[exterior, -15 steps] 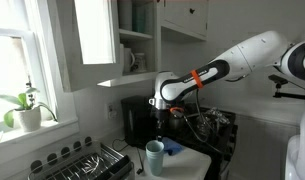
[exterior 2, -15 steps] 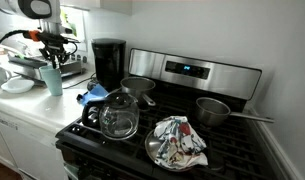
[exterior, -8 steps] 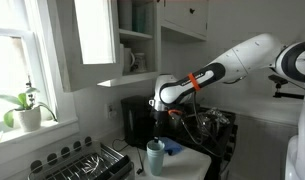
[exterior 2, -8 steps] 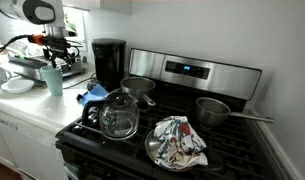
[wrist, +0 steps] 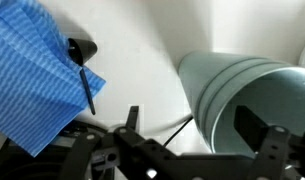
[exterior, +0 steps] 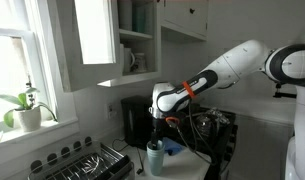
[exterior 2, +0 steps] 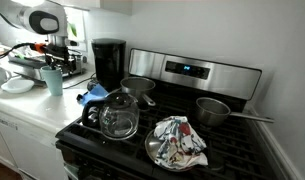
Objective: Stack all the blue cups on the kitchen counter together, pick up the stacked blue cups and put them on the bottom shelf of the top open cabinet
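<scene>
My gripper is open, and its fingers straddle the cups' side facing the cloth, so it will move slightly down over the rim of the stacked blue cups next and close on that side.
The pale blue cups are nested into one stack, their rims showing one inside another in the wrist view. The stack stands on the white counter in both exterior views. My gripper is open just above the stack's rim. One finger is outside the wall and the other finger is over the cup's mouth. In both exterior views the gripper hangs directly over the stack. The open upper cabinet's shelves are above and to the left.
A blue cloth lies next to the cups. A black coffee maker stands behind them. A dish rack is by the window. The stove holds a glass pot, pans and a plate with a cloth.
The jaws have opened wide over the last second. The arm has shifted slightly above the cup stack, which stays on the counter.
</scene>
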`<state>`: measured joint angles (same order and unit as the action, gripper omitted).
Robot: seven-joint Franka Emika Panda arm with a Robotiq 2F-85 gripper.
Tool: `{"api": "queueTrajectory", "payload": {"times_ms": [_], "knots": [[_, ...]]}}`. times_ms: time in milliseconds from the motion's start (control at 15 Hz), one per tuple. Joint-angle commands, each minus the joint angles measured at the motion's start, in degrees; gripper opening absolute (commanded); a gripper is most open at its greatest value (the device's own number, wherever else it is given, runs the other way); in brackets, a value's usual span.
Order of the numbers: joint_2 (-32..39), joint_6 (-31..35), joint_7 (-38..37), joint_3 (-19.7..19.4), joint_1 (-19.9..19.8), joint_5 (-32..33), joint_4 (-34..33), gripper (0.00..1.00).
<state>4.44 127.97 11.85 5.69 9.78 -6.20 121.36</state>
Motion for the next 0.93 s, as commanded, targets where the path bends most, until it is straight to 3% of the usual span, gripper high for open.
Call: {"api": "queueTrajectory", "payload": {"times_ms": [0, 600, 867], "knots": [[1.5, -0.4, -2.0, 1.2, -0.7, -0.1, -0.3, 0.67], [0.7, -0.9, -1.4, 1.1, -1.4, -1.0, -0.2, 0.02], [-1.1, -3.0, -0.2, 0.9, -2.0, -0.2, -0.5, 0.02]]}}
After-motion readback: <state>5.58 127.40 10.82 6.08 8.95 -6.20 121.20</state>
